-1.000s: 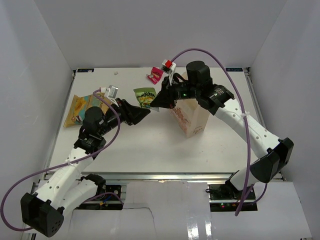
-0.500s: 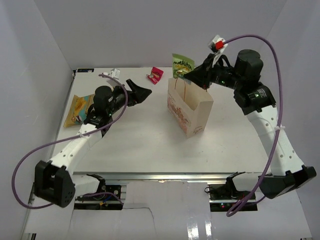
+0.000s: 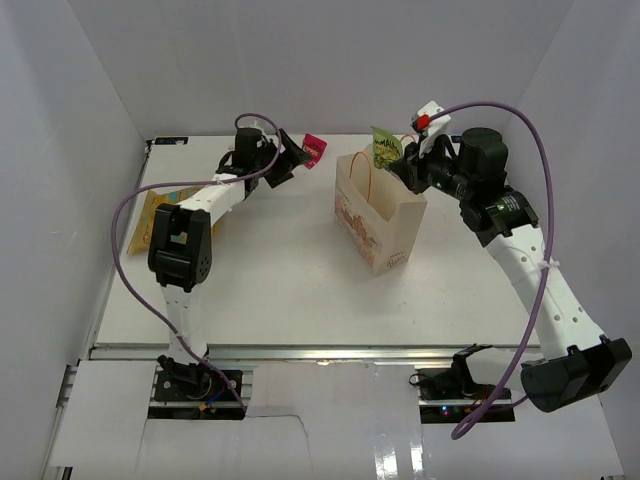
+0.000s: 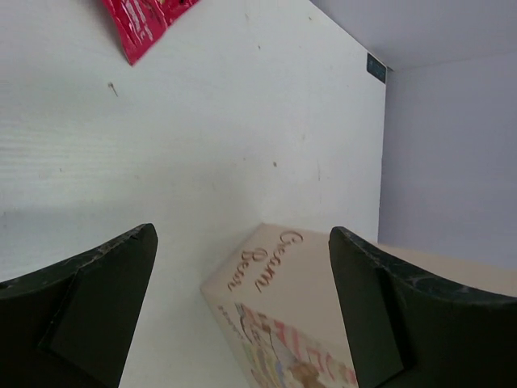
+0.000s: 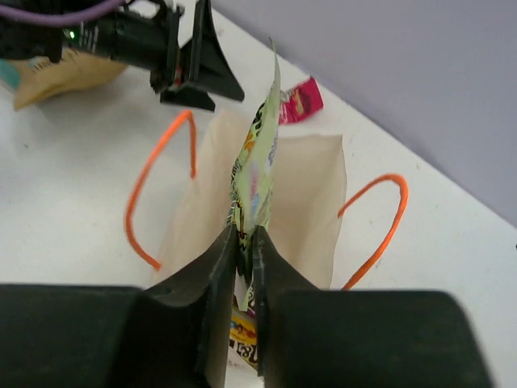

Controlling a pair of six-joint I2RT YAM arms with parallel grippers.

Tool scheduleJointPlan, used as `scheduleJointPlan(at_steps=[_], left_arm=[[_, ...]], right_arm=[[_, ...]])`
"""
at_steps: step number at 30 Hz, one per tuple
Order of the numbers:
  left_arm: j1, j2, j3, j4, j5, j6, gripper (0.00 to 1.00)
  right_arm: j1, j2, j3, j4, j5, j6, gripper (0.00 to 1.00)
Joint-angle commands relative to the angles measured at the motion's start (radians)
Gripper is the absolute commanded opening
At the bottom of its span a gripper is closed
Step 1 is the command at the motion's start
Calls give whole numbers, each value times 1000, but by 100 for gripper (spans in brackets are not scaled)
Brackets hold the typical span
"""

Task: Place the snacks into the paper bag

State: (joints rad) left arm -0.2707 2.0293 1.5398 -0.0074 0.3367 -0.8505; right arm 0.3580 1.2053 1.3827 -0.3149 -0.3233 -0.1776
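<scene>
The magenta-pink packet is below and further out and my fingers face the bag [image 3: 378,220], so my left gripper should lower and turn outward onto the magenta-pink packet's near end [image 3: 310,160].
The beige paper bag [image 3: 378,220] with orange cord handles stands upright at the table's middle right. My right gripper [image 3: 397,166] is shut on a green packet [image 3: 384,148] and holds it on edge over the bag's open mouth [image 5: 275,210]; in the right wrist view the green packet [image 5: 257,162] sits between my fingers, and a yellow packet [image 5: 245,333] lies inside the bag. My left gripper [image 3: 296,158] is open and empty, high above the table just left of a magenta-pink packet [image 3: 314,150], which also shows in the left wrist view [image 4: 145,20]. A yellow-tan pouch [image 3: 158,214] lies at the left.
White walls enclose the table on three sides. The bag's printed side [image 4: 283,323] shows between my left fingers. The left arm stretches along the table's back left; purple cables loop off both arms.
My right gripper has carried the green packet sideways over the bag's mouth. My left arm has swung back and reached toward the magenta-pink packet.
</scene>
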Motion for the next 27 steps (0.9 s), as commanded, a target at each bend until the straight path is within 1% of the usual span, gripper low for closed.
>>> scheduleJointPlan(at_steps=[1,3,4,6,7,9,11,14,16,17,18,20,22,27], left_arm=[[1,92,156,-83,-65,13,97],[2,144,224,-80,-94,30,95],[2,169,242,-75,-122,37,94],[2,232,278,-46,-146,63,88],[2,252,313,-37,-166,73,88],[2,301,338,0,-209,99,86],[2,345,365,82,-244,116,86],[5,393,413,147,-255,123,84],[7,460,465,147,-249,107,82],[8,485,530,133,-246,96,81],[11,530,557,132,-243,87,78],[14,571,626,127,-240,61,75],[16,618,672,130,-234,29,69],[22,677,721,110,-249,-8,56]], right_arm=[[-4,-4,-13,48,78,-62,21],[-4,0,-13,48,76,-66,33],[-4,0,-8,46,70,-69,45],[-4,-6,-1,43,44,-86,51],[-4,-10,7,40,33,-92,54],[-5,-21,13,24,1,-108,55],[-5,-38,15,8,-31,-118,55],[-10,-62,4,2,-49,-128,56],[-14,-70,4,-3,-48,-128,56],[-16,-70,13,-9,-43,-126,56],[-19,-70,18,-21,-40,-123,56],[-25,-66,29,-27,-30,-117,56],[-31,-61,41,-27,-20,-105,56],[-48,-59,47,-30,-16,-83,56]])
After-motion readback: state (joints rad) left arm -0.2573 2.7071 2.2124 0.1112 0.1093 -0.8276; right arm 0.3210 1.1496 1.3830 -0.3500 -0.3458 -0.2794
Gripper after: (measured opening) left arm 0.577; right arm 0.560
